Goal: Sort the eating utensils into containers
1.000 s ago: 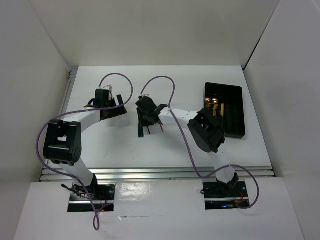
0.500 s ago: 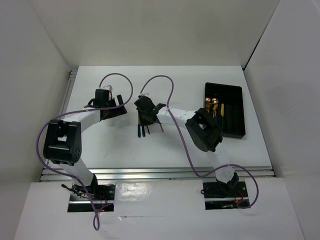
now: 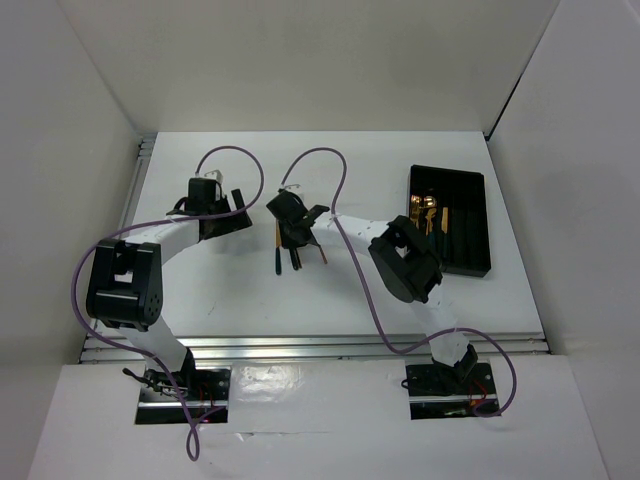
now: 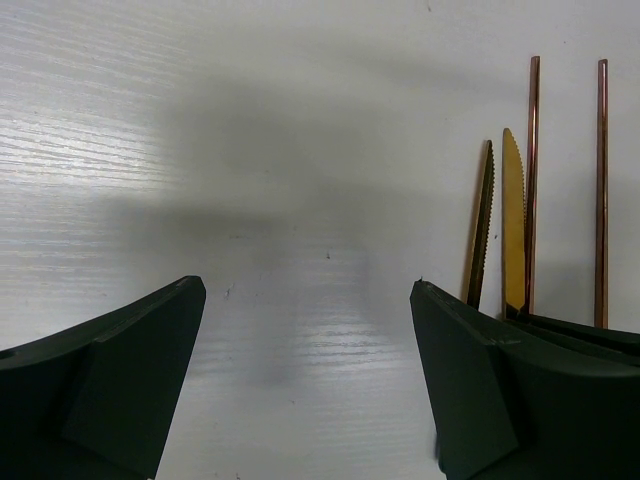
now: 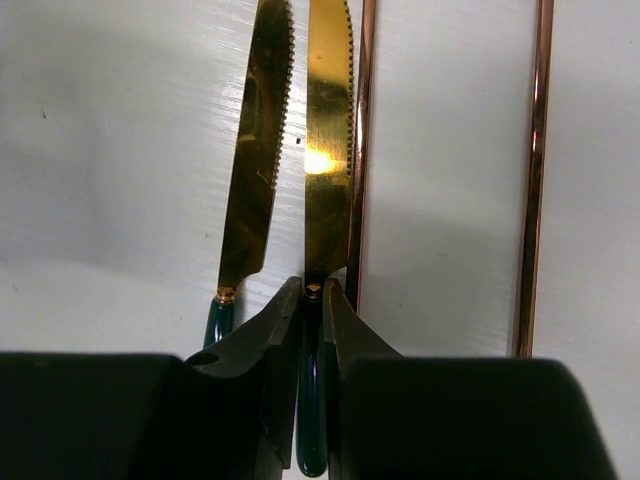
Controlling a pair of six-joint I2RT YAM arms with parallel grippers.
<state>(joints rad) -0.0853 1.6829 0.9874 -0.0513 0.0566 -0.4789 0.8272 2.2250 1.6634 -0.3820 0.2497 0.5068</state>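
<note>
A gold blade lies in the tray's middle slot, so my right gripper will next lift the knife, move right in the top view and lower to release it there.
Two gold knives with teal handles and two thin copper-brown chopsticks lie side by side on the white table. My right gripper is over them. In the right wrist view it is shut on the teal handle of the right-hand knife. The other knife lies just to its left, and the chopsticks lie to its right. My left gripper is open and empty, left of the group; the knives show at its right. The black divided tray stands at the right and holds some gold utensils.
White walls enclose the table on three sides. Purple cables loop over both arms. An aluminium rail runs along the table's near edge.
My right gripper has shifted slightly farther back over the utensils, and the handle of the knife it holds has shifted to the right with it. The left arm has not moved.
</note>
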